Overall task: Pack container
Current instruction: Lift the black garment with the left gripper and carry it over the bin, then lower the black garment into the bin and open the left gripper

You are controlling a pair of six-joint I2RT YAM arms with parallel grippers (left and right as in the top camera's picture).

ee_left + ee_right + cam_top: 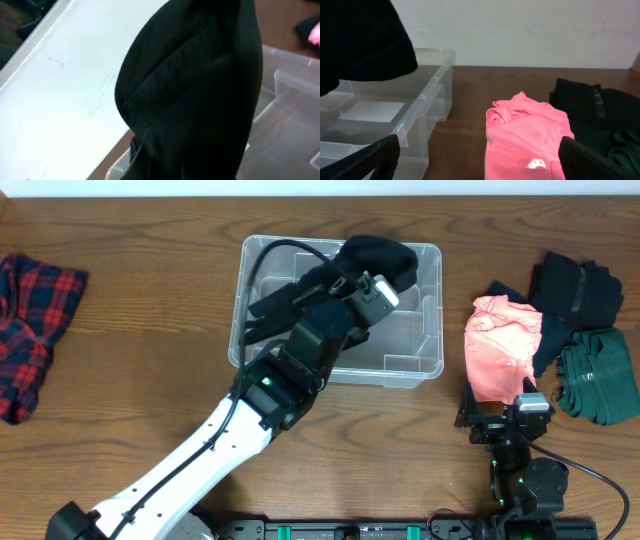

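The black garment already hangs above the bin, so my left gripper stays over the clear container, whose open interior [400, 332] [289, 131] lies below, and releases the cloth next.
The clear plastic container [436, 310] stands at the table's back middle. My left arm reaches over it, and the left gripper [348, 278] is shut on a black garment [385, 258]. The garment hangs above the container and trails toward its left wall. In the left wrist view the black garment [200, 100] covers the middle of the frame and hides the fingers, with the container [292, 105] below it at the right. My right gripper [480, 167] is open and empty, low near the front right. It faces the pink garment, with the container [427, 95] off to its left.
The pink garment [500, 345] lies right of the container, just ahead of the right gripper [497, 418]. A black garment [580, 285] and a dark green one [600, 375] lie beside it. A red plaid shirt [30, 320] lies at the far left.
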